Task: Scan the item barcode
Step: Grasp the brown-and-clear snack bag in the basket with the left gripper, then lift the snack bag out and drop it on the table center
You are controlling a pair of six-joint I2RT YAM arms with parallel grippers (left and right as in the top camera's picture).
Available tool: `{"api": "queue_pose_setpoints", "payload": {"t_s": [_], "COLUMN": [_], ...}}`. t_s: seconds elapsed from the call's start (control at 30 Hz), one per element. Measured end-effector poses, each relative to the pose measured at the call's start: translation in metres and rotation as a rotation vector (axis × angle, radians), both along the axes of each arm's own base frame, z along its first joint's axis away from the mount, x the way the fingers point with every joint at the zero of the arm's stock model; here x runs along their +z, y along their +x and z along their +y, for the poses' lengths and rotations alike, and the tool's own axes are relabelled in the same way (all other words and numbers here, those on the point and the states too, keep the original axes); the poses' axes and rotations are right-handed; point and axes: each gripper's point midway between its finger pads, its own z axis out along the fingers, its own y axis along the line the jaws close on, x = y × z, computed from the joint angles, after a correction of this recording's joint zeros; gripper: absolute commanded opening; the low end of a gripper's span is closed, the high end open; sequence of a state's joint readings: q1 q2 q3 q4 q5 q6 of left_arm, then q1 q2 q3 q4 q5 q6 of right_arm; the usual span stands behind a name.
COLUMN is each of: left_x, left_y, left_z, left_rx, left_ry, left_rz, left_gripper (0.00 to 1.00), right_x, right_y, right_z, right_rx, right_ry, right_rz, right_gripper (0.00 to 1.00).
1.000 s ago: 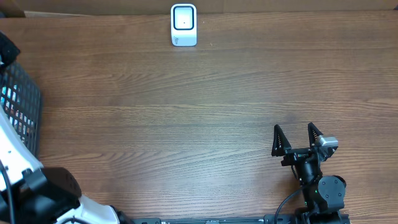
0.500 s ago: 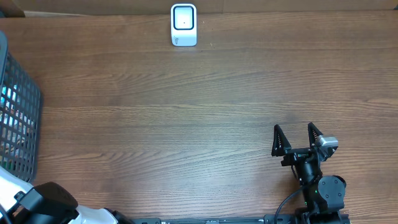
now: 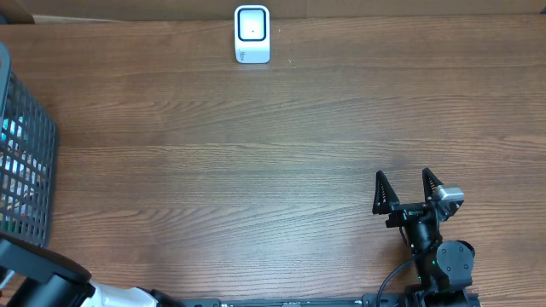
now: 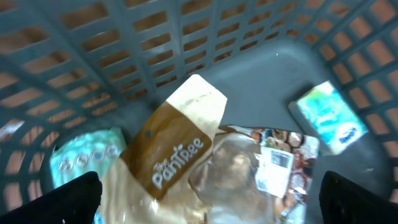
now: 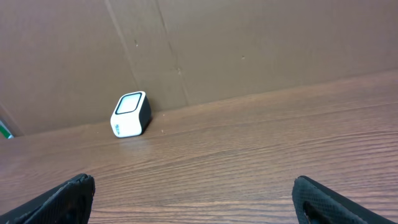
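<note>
Next, my left gripper moves down onto the brown pouch's lettered band (image 4: 168, 147), turning in line with the sides, because the pouch lies slanted below the open fingers.
My left gripper (image 4: 217, 202) is open inside the grey mesh basket (image 4: 124, 56), its two black fingertips wide apart above the items and holding nothing. Under it lie a brown pouch (image 4: 177, 146) with white lettering and a clear-wrapped packet (image 4: 233, 171) with a white printed label (image 4: 273, 168). The white scanner (image 3: 252, 34) stands at the table's far edge, also in the right wrist view as the scanner (image 5: 130, 115). My right gripper (image 3: 409, 189) rests open and empty at the near right, facing the scanner; the right wrist view shows the same right gripper (image 5: 199, 202).
A teal pack (image 4: 81, 158) lies at the basket's left and a teal-and-white pack (image 4: 326, 115) at its right. The basket (image 3: 26, 162) sits at the table's left edge. A brown cardboard wall (image 5: 249, 43) backs the table behind the scanner.
My left arm has slid from over the basket toward the lower-left corner of the overhead view, and its jaws have gone from shut to open. The right arm is still.
</note>
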State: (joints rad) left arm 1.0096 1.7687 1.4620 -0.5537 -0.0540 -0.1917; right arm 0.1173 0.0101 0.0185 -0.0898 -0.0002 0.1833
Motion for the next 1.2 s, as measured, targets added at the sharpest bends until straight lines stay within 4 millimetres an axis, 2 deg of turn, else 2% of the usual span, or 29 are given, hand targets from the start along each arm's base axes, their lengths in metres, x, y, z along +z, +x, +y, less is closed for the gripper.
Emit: {"api": "queue_pose_setpoints", "payload": {"t_s": [0.13,0.27,0.53,0.6,0.63,0.67,0.7,0.73,0.8,0.83,1.1,1.2], "left_x": [-0.025,-0.061,-0.111,-0.126,-0.129,-0.130,-0.131,-0.132,-0.133,-0.132,-0.129,-0.114], "left_y": [0.004,-0.002,-0.007,-0.006,-0.004,-0.002,0.000,0.003,0.008,0.011,0.014,0.020], "left_z": [0.010,0.019,0.028,0.029,0.028,0.027,0.026,0.025,0.023,0.022,0.017,0.015], "left_rx": [-0.047,-0.046,-0.067,-0.070,-0.078,-0.086,-0.095,-0.107,-0.118,-0.112,-0.090,-0.101], "left_ry": [-0.001,-0.044,-0.092,-0.112,-0.120,-0.126,-0.133,-0.139,-0.152,-0.158,-0.204,-0.241], "left_rz": [0.054,0.102,0.171,0.177,0.166,0.159,0.146,0.136,0.106,0.087,0.058,0.037], "left_gripper": [1.00,1.00,0.98,0.83,0.70,0.63,0.46,0.40,0.11,0.04,0.04,0.04], "right_x": [0.000,0.000,0.000,0.000,0.000,0.000,0.000,0.000,0.000,0.000,0.000,0.000], "right_y": [0.000,0.000,0.000,0.000,0.000,0.000,0.000,0.000,0.000,0.000,0.000,0.000], "right_z": [0.000,0.000,0.000,0.000,0.000,0.000,0.000,0.000,0.000,0.000,0.000,0.000], "right_rx": [0.000,0.000,0.000,0.000,0.000,0.000,0.000,0.000,0.000,0.000,0.000,0.000], "right_ry": [0.000,0.000,0.000,0.000,0.000,0.000,0.000,0.000,0.000,0.000,0.000,0.000], "right_rz": [0.000,0.000,0.000,0.000,0.000,0.000,0.000,0.000,0.000,0.000,0.000,0.001], "right_gripper": [1.00,1.00,1.00,1.00,1.00,1.00,1.00,1.00,1.00,1.00,1.00,1.00]}}
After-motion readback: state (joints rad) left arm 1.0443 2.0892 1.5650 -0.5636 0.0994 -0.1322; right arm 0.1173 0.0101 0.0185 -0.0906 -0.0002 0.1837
